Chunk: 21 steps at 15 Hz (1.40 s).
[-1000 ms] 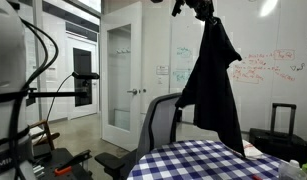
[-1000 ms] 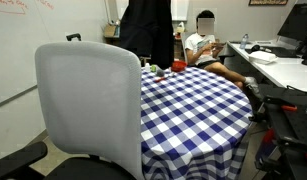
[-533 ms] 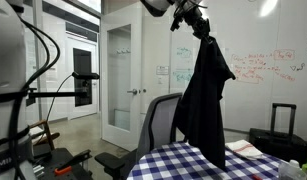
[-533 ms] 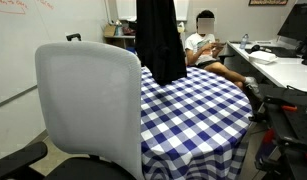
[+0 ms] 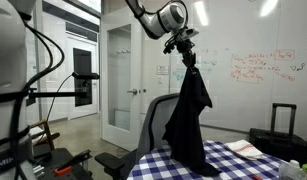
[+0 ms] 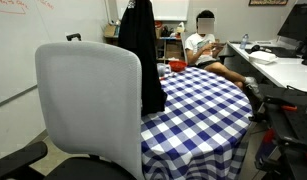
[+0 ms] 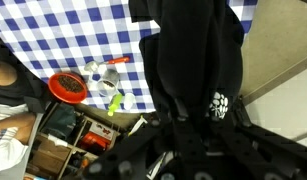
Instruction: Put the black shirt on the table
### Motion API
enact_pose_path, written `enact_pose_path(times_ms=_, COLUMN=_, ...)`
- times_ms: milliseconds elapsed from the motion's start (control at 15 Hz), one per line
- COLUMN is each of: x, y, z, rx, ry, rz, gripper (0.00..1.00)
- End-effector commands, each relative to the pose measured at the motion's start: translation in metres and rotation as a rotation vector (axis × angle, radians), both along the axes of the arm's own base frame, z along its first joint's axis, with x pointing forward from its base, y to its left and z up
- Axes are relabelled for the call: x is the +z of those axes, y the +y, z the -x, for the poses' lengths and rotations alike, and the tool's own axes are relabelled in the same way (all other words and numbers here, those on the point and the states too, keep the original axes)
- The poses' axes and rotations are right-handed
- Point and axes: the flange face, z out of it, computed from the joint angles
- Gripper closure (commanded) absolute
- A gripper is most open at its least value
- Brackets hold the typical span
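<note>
The shirt's lower end is already touching the table, so I will lower my gripper and pull it back over the bare checked tabletop to let go of the shirt.
The black shirt hangs from my gripper, which is shut on its top. Its lower end touches the blue-and-white checked table. In the other exterior view the shirt hangs at the table's near-left side, just behind the chair back. In the wrist view the shirt fills the middle and hides my fingertips; a white print shows on it.
A grey office chair stands against the table. A red bowl and small green and white items lie on the table. A person sits beyond it. A black suitcase stands by the whiteboard wall.
My gripper has come down and moved left in the exterior view with the shirt. The shirt's lower end now rests on the table.
</note>
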Motion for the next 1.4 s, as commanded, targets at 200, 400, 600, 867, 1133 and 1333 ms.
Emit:
enact_pose_path(times_ms=200, x=-0.059, y=-0.043, z=0.017, rx=-0.112, ry=0.082, rz=0.06, gripper=0.98)
enact_pose_path(times_ms=400, x=-0.081, y=-0.077, z=0.051, rx=-0.185, ry=0.126, rz=0.102, gripper=0.98)
enact_pose_path(times_ms=600, x=-0.095, y=-0.094, z=0.097, rx=-0.219, ry=0.154, rz=0.137, gripper=0.98)
enact_pose_path(times_ms=867, x=-0.109, y=-0.11, z=0.169, rx=-0.298, ry=0.187, rz=0.176, gripper=0.65)
enact_pose_path(times_ms=1133, x=-0.122, y=-0.116, z=0.23, rx=-0.352, ry=0.217, rz=0.198, gripper=0.42)
enact_pose_path(times_ms=1333, x=-0.119, y=-0.117, z=0.251, rx=-0.369, ry=0.214, rz=0.198, gripper=0.19)
